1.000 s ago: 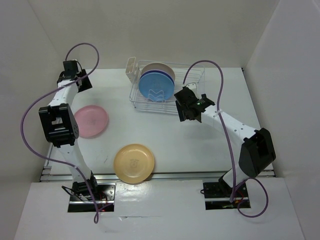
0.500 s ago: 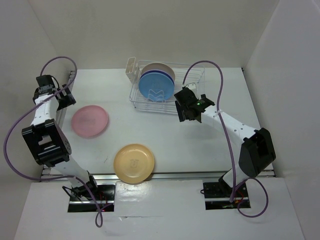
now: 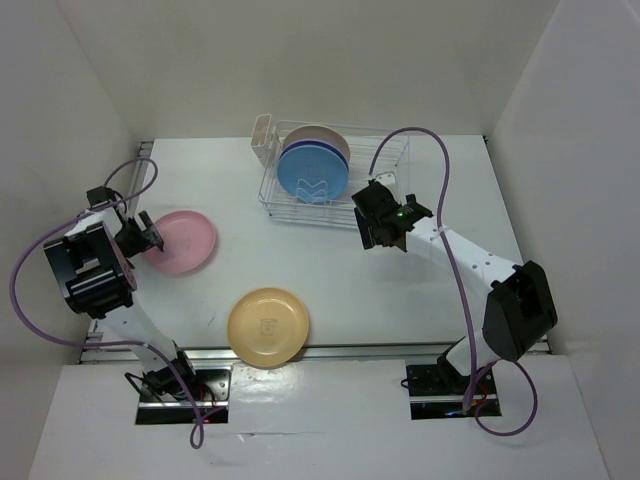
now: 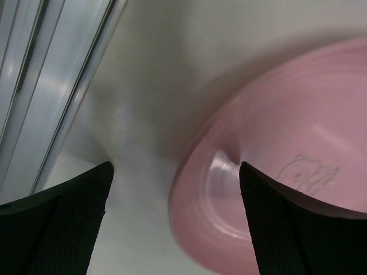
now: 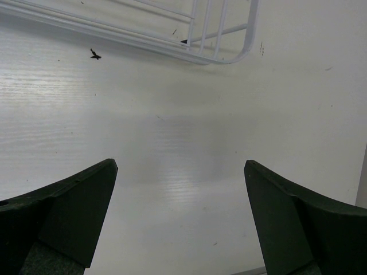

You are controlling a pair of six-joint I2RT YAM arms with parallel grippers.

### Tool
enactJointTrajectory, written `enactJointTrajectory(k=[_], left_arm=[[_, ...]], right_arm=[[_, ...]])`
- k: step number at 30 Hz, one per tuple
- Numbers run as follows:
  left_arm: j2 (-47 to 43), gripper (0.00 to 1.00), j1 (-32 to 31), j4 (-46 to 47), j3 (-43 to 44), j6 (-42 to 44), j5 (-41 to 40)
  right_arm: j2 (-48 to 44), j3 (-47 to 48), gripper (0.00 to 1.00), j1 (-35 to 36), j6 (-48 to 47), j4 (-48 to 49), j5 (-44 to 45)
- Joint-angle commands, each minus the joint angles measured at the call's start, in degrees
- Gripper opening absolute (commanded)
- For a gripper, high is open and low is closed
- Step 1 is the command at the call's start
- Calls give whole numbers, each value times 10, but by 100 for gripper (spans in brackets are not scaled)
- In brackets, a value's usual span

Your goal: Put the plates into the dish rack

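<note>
I should nudge my left gripper outward along the pink plate's rim, then close on it.
The pink plate (image 3: pixel 182 241) lies flat on the table at the left; in the left wrist view its near rim (image 4: pixel 241 195) sits between my open fingers. My left gripper (image 3: pixel 148 236) is open at the plate's left edge, low to the table. The yellow-orange plate (image 3: pixel 267 326) lies flat near the front. The white wire dish rack (image 3: pixel 385 150) at the back holds the light blue plate (image 3: pixel 312 172) upright, with a purple rim and a cream plate (image 3: pixel 322 135) behind it. My right gripper (image 3: pixel 378 236) is open and empty, just in front of the rack's near right corner (image 5: pixel 229 54).
A small white cutlery holder (image 3: pixel 262 135) stands at the rack's back left corner. A metal rail (image 4: pixel 63 86) runs along the table's left edge beside my left gripper. White walls enclose the table on three sides.
My left gripper has swung from the back left down to the pink plate's left rim. My right gripper has drifted slightly forward and right.
</note>
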Motion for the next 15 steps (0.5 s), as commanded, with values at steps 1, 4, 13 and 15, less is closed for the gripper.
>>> enactJointTrajectory(k=[1, 4, 13, 15], left_arm=[[37, 95, 9, 41, -3, 8, 68], [72, 86, 9, 54, -3, 13, 122], [121, 66, -2, 75, 9, 12, 202], [121, 61, -8, 55, 23, 12, 189]], right_arm=[[-6, 17, 100, 0, 3, 19, 13], [-5, 23, 100, 0, 3, 19, 8], [10, 40, 100, 0, 3, 9, 3], [10, 46, 100, 0, 3, 9, 3]])
